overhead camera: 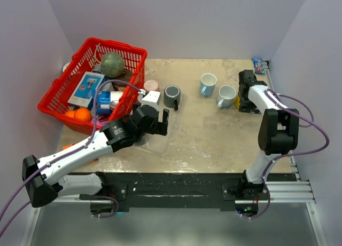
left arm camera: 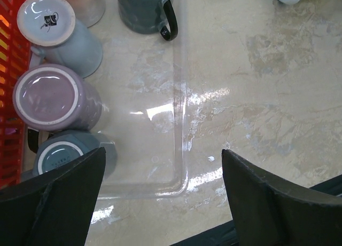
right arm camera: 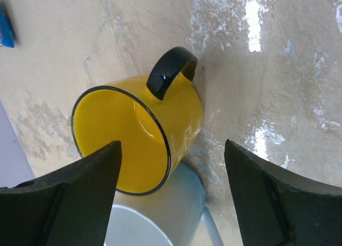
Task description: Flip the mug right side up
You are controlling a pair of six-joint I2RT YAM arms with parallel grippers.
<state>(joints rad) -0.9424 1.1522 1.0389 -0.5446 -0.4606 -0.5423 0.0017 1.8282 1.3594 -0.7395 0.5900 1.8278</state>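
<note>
My open left gripper comes outward and down toward the dark grey mug and around its black handle (overhead camera: pixel 176 104) (left arm camera: pixel 169 22) next, since that handle juts out on the mug's near side.
A yellow mug (right arm camera: pixel 144 134) with a black handle (right arm camera: pixel 170 70) shows its open mouth and yellow inside to the right wrist camera, close against a light blue mug (right arm camera: pixel 160 214). My right gripper (right arm camera: pixel 172 144) is open just above it, one finger over its mouth and the other off to the side, gripping nothing. From above only a sliver of the yellow mug (overhead camera: pixel 238 101) shows beside the right gripper (overhead camera: pixel 246 94). My left gripper (left arm camera: pixel 163 152) is open over a clear tray (left arm camera: pixel 179 96). Upside-down mugs stand there: pale blue (left arm camera: pixel 47 20), purple (left arm camera: pixel 47 95) and grey-blue (left arm camera: pixel 60 158).
A red basket (overhead camera: pixel 91 83) of groceries fills the back left. A dark grey mug (overhead camera: pixel 172 95) stands mid-table, with two light blue mugs (overhead camera: pixel 208 84) (overhead camera: pixel 226 96) to its right. A blue packet (overhead camera: pixel 258 65) lies at the back right corner.
</note>
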